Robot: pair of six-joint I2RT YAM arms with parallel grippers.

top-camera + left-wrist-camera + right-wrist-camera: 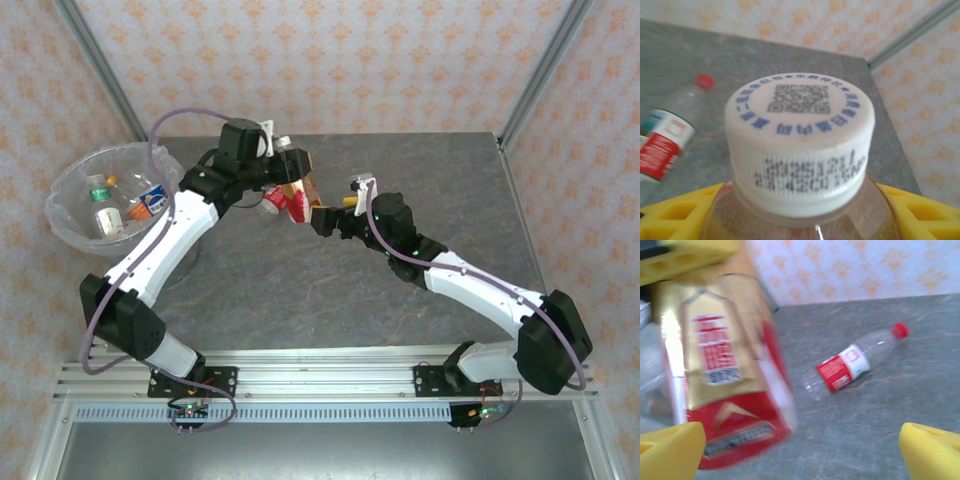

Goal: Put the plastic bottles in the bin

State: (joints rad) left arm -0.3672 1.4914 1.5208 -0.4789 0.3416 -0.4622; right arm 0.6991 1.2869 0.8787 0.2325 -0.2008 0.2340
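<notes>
My left gripper swings away from my right gripper next, over the bin's opening (122, 202), which lies on that side with bottles inside, and releases there.
My left gripper (298, 172) (800, 220) is shut on a clear bottle (297, 200) (800, 150) with a white cap and a red and gold label (725, 385), held above the table's back centre. My right gripper (322, 216) (800, 452) is open just to the right of that bottle, and nothing is between its yellow fingertips (672, 450). Another clear bottle (855, 362) (670, 130) with a red cap and a red and white label lies on its side on the table behind. The bin (70, 190) stands at the left edge with several bottles (150, 200) inside.
The grey table (300, 290) ends at patterned walls behind and metal frame posts (545, 70) at the back corners. The left arm (160, 250) stretches past the bin's right side. Open table lies between the two arms toward the near edge.
</notes>
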